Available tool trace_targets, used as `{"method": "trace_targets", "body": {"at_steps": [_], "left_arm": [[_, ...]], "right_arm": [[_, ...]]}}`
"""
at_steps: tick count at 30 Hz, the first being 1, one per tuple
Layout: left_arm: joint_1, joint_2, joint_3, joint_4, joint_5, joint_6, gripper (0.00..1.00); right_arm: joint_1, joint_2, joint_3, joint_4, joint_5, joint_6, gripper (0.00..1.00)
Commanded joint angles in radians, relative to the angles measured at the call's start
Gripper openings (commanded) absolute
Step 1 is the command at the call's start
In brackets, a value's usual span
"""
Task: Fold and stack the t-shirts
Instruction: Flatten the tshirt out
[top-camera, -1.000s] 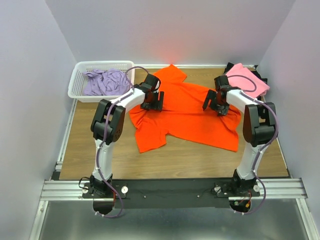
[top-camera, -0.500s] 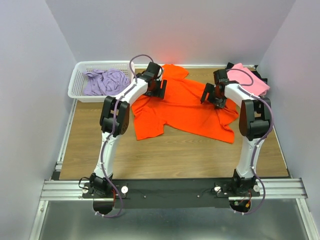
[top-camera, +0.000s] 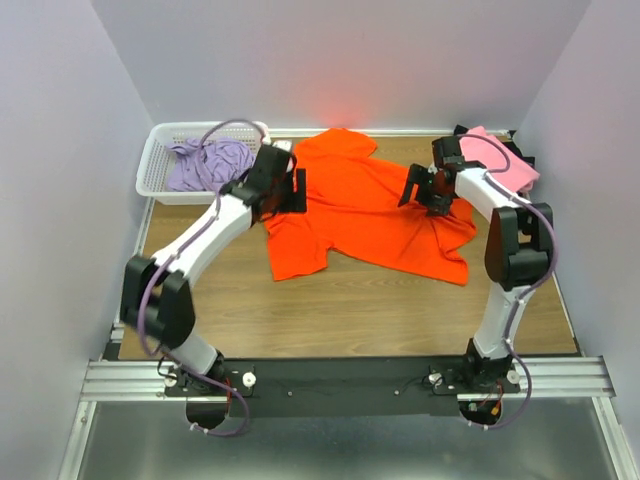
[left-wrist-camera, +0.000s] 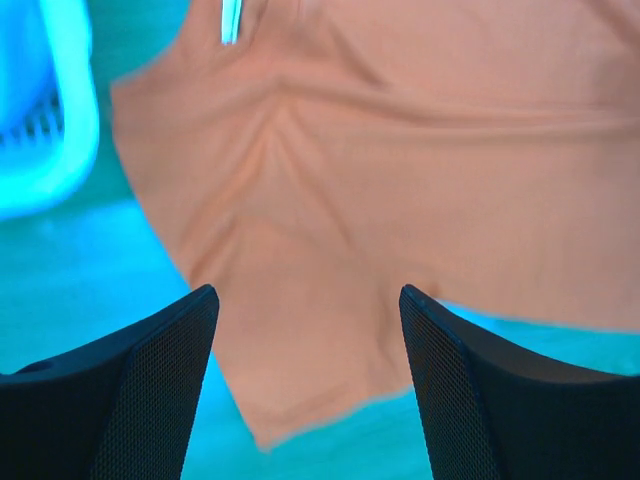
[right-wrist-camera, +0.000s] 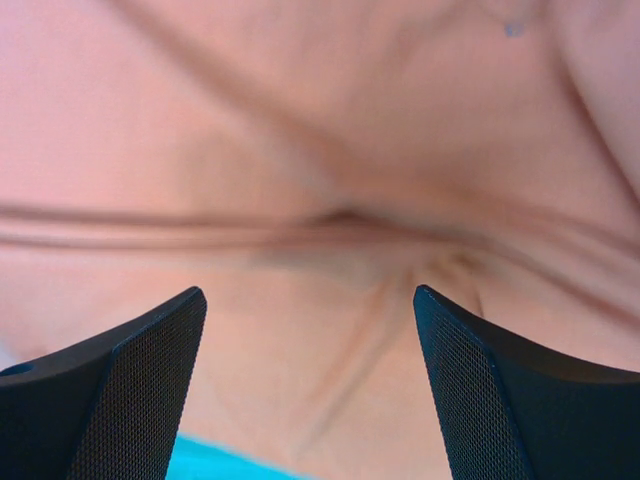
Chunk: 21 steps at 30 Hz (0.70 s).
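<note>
My left gripper will next move back and go down onto the near sleeve's corner (top-camera: 276, 277) (left-wrist-camera: 263, 438) on the basket's side, because that corner sticks out freely over bare wood.
An orange t-shirt (top-camera: 370, 215) lies spread and wrinkled on the wooden table. My left gripper (top-camera: 297, 190) hovers open over its left side; the left wrist view shows the shirt's sleeve (left-wrist-camera: 300, 340) between my spread fingers (left-wrist-camera: 150, 390). My right gripper (top-camera: 420, 196) hovers open over the shirt's right side; the right wrist view shows creased orange cloth (right-wrist-camera: 330, 250) below. A pink t-shirt (top-camera: 495, 158) lies folded at the back right on dark cloth. A lavender t-shirt (top-camera: 205, 163) is bunched in the basket.
A white lattice basket (top-camera: 160, 150) stands at the back left, and also shows in the left wrist view (left-wrist-camera: 40, 120). Walls close in the table at the left, back and right. Bare wood (top-camera: 380, 310) lies in front of the orange shirt.
My left arm has swung back toward the left and lowered its elbow, its gripper moving off the shirt's upper left. The shirt stays flat. My right gripper has barely moved.
</note>
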Motion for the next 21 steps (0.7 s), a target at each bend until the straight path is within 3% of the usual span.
{"method": "trace_targets", "body": {"at_steps": [1,6,11,17,21], "left_arm": [[-0.033,-0.188,-0.261,0.021,-0.058,-0.199,0.80],[-0.076,-0.355,-0.506,0.013,-0.041,-0.379,0.77],[-0.078,-0.366,-0.580,-0.012,-0.061,-0.420,0.72],[-0.078,-0.371,-0.660,0.082,-0.060,-0.447,0.59],[-0.076,-0.331,-0.669,0.134,-0.049,-0.450,0.58]], "right_arm": [[-0.001,-0.121,-0.070,-0.016,-0.034,-0.002,0.91],[-0.003,-0.217,-0.179,-0.016,-0.056,0.018,0.91],[-0.004,-0.268,-0.226,-0.018,-0.065,0.021,0.91],[-0.003,-0.334,-0.272,-0.016,-0.057,0.030,0.91],[-0.004,-0.379,-0.315,-0.016,-0.040,0.040,0.91]]}}
